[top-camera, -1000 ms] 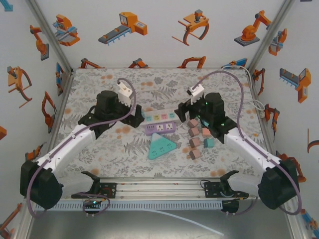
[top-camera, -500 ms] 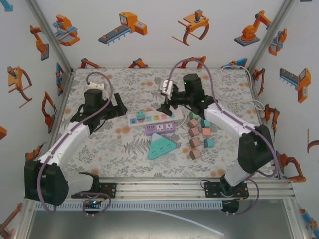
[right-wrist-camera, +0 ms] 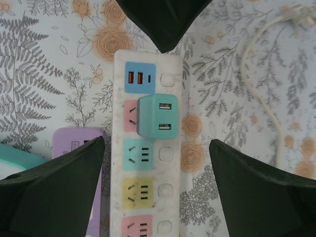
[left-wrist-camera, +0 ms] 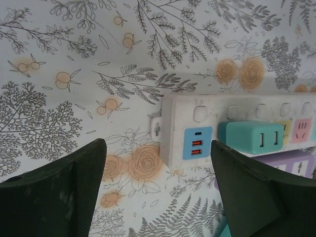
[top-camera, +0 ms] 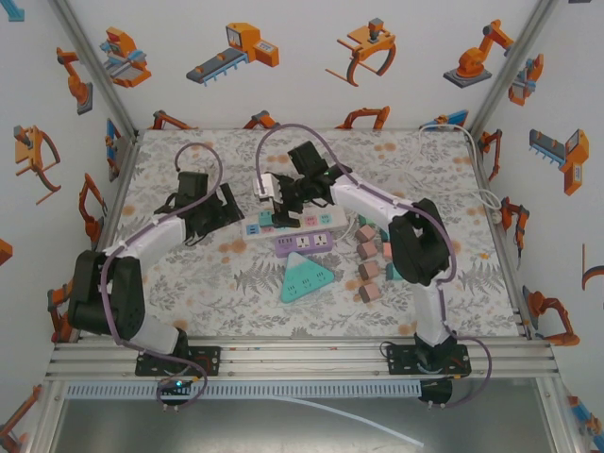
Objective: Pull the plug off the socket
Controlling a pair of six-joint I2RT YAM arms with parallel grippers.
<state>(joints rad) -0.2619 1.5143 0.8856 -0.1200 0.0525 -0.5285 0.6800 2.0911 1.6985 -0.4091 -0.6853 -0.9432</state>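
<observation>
I will next move my right gripper down toward the socket's USB end and close on the teal plug's long sides, as the plug is ahead of its open fingers.
The white socket strip (top-camera: 304,223) lies across the middle of the mat, with a teal plug (top-camera: 267,221) seated near its left end. In the right wrist view the plug (right-wrist-camera: 157,116) stands in the strip (right-wrist-camera: 148,197) just ahead of my right gripper (right-wrist-camera: 155,185), which hovers open astride the strip. My left gripper (left-wrist-camera: 158,190) is open over bare mat, just off the strip's USB end (left-wrist-camera: 197,143), and the plug (left-wrist-camera: 252,137) is beside its right finger (left-wrist-camera: 261,192). From above, the left gripper (top-camera: 219,209) and right gripper (top-camera: 281,209) flank that end.
A purple strip (top-camera: 304,243) and a teal triangular strip (top-camera: 307,276) lie in front of the white one. Several pink and teal blocks (top-camera: 373,257) sit to the right. A white cable (right-wrist-camera: 266,98) trails across the mat at the far right.
The right gripper has swung left along the white strip to above the teal plug. The left arm has folded back, and its gripper now sits at the strip's left end.
</observation>
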